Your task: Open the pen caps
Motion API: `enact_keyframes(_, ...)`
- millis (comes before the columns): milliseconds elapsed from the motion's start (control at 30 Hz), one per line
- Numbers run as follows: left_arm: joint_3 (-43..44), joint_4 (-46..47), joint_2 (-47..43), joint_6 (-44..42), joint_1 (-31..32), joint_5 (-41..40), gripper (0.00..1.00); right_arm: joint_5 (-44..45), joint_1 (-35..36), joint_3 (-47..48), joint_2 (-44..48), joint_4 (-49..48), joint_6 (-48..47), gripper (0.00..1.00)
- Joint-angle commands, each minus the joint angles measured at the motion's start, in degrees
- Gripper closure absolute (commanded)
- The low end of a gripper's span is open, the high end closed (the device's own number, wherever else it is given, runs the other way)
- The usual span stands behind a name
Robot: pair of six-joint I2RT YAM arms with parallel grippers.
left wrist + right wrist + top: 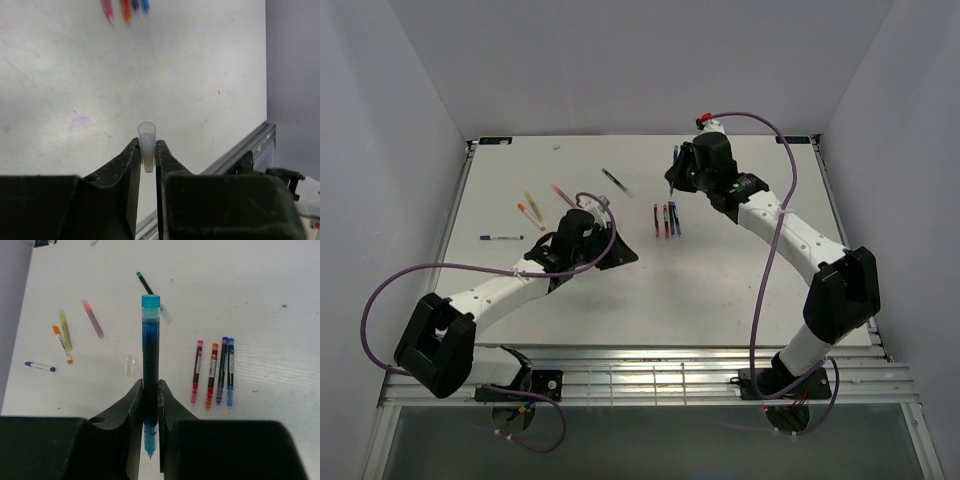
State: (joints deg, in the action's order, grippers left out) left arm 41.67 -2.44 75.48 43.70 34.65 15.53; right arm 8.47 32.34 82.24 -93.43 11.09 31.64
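Note:
I need to lower my left gripper outward next and let go of the short cap point(146, 134) beside the loose clear caps, because that spot is below and outward of its fingers.
My left gripper point(146, 143) is shut on a short clear pen cap point(146, 134) whose open end sticks out past the fingertips above the table; in the top view this gripper point(622, 252) is at mid-table. My right gripper point(150, 386) is shut on a light-blue pen point(150, 340) with its bare tip pointing back between the fingers. In the top view this gripper point(673, 178) is at the back centre. Several uncapped pens, pink point(196, 371), orange point(212, 374), purple point(221, 370) and blue point(230, 371), lie in a row point(666, 220).
At the left lie a yellow pen point(64, 330), an orange pen point(62, 344), a pink pen point(93, 319), a dark pen point(146, 284) and a purple-ended pen point(40, 366). A loose clear cap point(130, 365) lies on the white table point(720, 280). Walls enclose three sides.

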Motion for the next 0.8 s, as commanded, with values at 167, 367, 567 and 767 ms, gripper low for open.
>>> enact_keyframes(167, 11.05, -7.05, 7.91, -6.96, -15.13, -5.86, 1.00, -11.19, -8.16, -5.51, -1.40, 1.65, -9.04, 0.92)
enact_keyframes(367, 12.03, -2.14, 13.46, -7.76, -20.24, -4.72, 0.96, -13.48, -11.77, -5.60, -6.14, 2.09, -13.53, 0.92)
enact_keyframes(567, 13.17, 4.98, 20.48, -8.98, -21.29, 0.37, 0.91, -17.43, -13.88, -3.14, -14.04, 2.44, -16.25, 0.92)
enact_keyframes(767, 15.45, 7.09, 26.02, -10.92, -22.17, 0.55, 0.89, -19.54, -14.14, -1.11, -20.21, 2.36, -17.57, 0.92)
